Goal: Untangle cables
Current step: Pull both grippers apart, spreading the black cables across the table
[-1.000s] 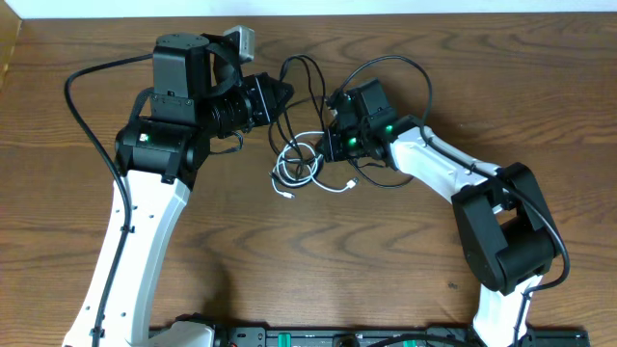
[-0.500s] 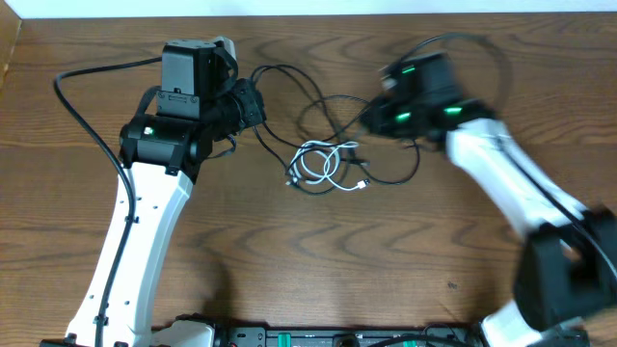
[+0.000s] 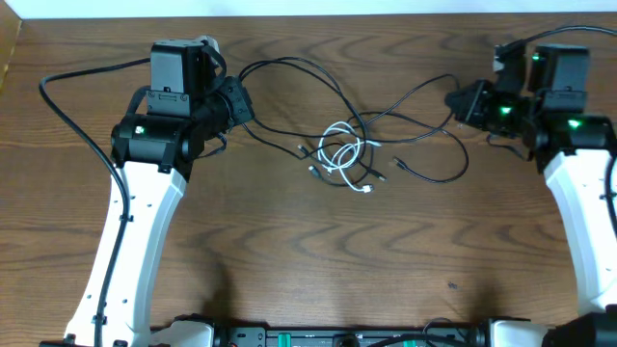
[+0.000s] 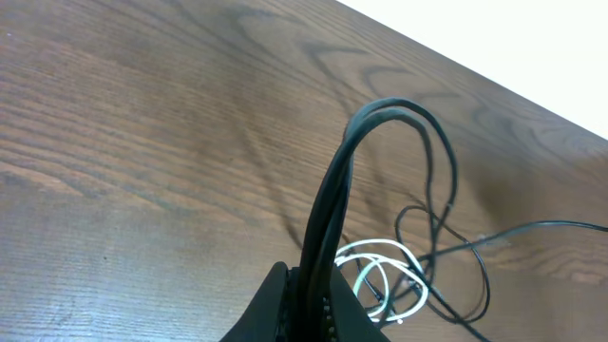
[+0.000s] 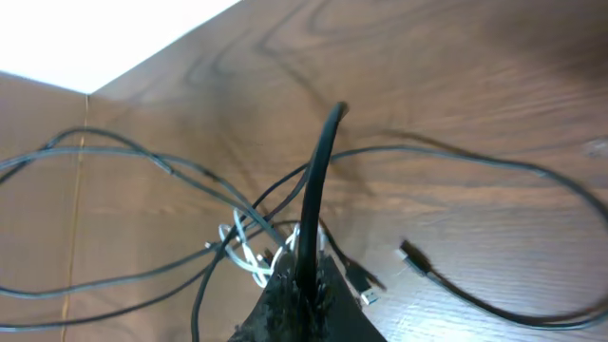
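Observation:
My left gripper will pull the loop to its left in the overhead view, away from the tangled white coil, and release it there, because that part of the tabletop is open.
A short white cable (image 3: 342,149) lies coiled at the table's middle, tangled with thin black cables (image 3: 307,79) that stretch out left and right. My left gripper (image 3: 243,99) is shut on a doubled loop of black cable (image 4: 334,199) at the upper left. My right gripper (image 3: 461,102) is shut on another black cable strand (image 5: 318,180) at the upper right. The white coil also shows in the left wrist view (image 4: 375,271) and in the right wrist view (image 5: 245,249). Loose plug ends (image 3: 400,165) lie beside the coil.
The wooden table (image 3: 308,260) spreads under everything. Thicker black arm wires (image 3: 72,106) loop at the far left. The table's far edge meets a white wall (image 3: 308,8) at the top.
Both arms have pulled apart: the right gripper swung far right, the left moved a little left. The black cables are stretched out and the white coil has shifted right.

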Motion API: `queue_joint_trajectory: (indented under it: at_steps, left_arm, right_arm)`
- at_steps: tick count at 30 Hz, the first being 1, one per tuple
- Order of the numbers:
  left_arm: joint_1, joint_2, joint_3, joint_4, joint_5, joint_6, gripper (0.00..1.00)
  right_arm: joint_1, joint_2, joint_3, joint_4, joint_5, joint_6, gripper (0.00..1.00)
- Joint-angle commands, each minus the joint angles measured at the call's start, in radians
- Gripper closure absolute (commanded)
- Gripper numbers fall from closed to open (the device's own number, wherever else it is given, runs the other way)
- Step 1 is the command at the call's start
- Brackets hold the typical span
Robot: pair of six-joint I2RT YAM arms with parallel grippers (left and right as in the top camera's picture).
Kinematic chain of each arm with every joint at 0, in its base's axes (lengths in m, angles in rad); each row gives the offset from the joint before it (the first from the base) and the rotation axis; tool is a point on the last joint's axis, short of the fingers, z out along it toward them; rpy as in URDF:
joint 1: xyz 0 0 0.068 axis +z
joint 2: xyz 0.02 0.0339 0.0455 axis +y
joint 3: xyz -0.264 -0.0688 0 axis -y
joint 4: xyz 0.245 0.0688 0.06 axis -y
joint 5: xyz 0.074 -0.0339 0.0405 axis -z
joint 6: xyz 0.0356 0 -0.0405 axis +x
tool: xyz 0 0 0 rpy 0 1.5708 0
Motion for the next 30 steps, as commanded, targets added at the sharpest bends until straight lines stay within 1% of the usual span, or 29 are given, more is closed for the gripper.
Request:
queue_joint_trajectory:
  at_steps: [1, 3, 5, 10, 12, 16, 17, 18, 21, 22, 24, 27, 28, 29, 30]
  left_arm:
    - [0.005, 0.002, 0.022, -0.002, -0.004, -0.004, 0.92]
    - [0.005, 0.001, 0.022, -0.001, -0.028, 0.027, 0.92]
    - [0.005, 0.001, 0.022, -0.014, -0.095, 0.056, 0.92]
    - [0.022, 0.002, 0.022, -0.077, -0.426, 0.055, 0.92]
    - [0.055, 0.002, 0.022, -0.091, -0.472, 0.056, 0.92]
    - [0.146, 0.001, 0.022, -0.105, -0.466, 0.055, 0.91]
    - [0.160, 0.002, 0.022, -0.105, -0.456, 0.055, 0.90]
    - [0.171, 0.002, 0.022, -0.106, -0.442, 0.055, 0.86]
    - [0.180, 0.001, 0.022, -0.105, -0.370, 0.076, 0.83]
    - [0.179, 0.001, 0.022, -0.105, -0.348, 0.079, 0.83]
    - [0.179, 0.002, 0.022, -0.105, -0.252, 0.087, 0.83]
    - [0.179, 0.002, 0.022, -0.105, -0.160, 0.121, 0.83]
    - [0.179, 0.002, 0.022, -0.105, -0.144, 0.124, 0.83]
    - [0.179, 0.002, 0.022, -0.105, -0.138, 0.123, 0.78]
    - [0.177, 0.002, 0.022, -0.105, -0.123, 0.124, 0.74]
  right_arm:
    - [0.019, 0.040, 0.006, 0.009, -0.002, -0.021, 0.99]
    - [-0.001, 0.041, 0.006, 0.014, -0.002, -0.021, 0.99]
    - [-0.045, 0.033, 0.007, 0.017, -0.003, -0.021, 0.99]
    - [-0.188, -0.002, 0.007, -0.027, -0.004, -0.051, 0.99]
    - [-0.257, -0.018, 0.007, -0.047, -0.010, -0.064, 0.99]
    - [-0.380, -0.051, 0.007, -0.098, -0.008, -0.085, 0.99]
    - [-0.405, -0.055, 0.007, -0.108, -0.008, -0.092, 0.99]
    - [-0.430, -0.055, 0.007, -0.117, -0.006, -0.092, 0.99]
    - [-0.498, -0.055, 0.007, -0.153, 0.002, -0.100, 0.99]
    - [-0.511, -0.054, 0.007, -0.159, 0.001, -0.099, 0.99]
    - [-0.507, -0.053, 0.006, -0.166, -0.005, -0.105, 0.99]
    - [-0.455, -0.053, 0.006, -0.167, -0.027, -0.153, 0.98]
    - [-0.427, -0.052, 0.006, -0.164, -0.038, -0.172, 0.91]
    - [-0.388, -0.052, 0.006, -0.158, -0.040, -0.182, 0.83]
    - [-0.337, -0.050, 0.006, -0.148, -0.034, -0.186, 0.70]
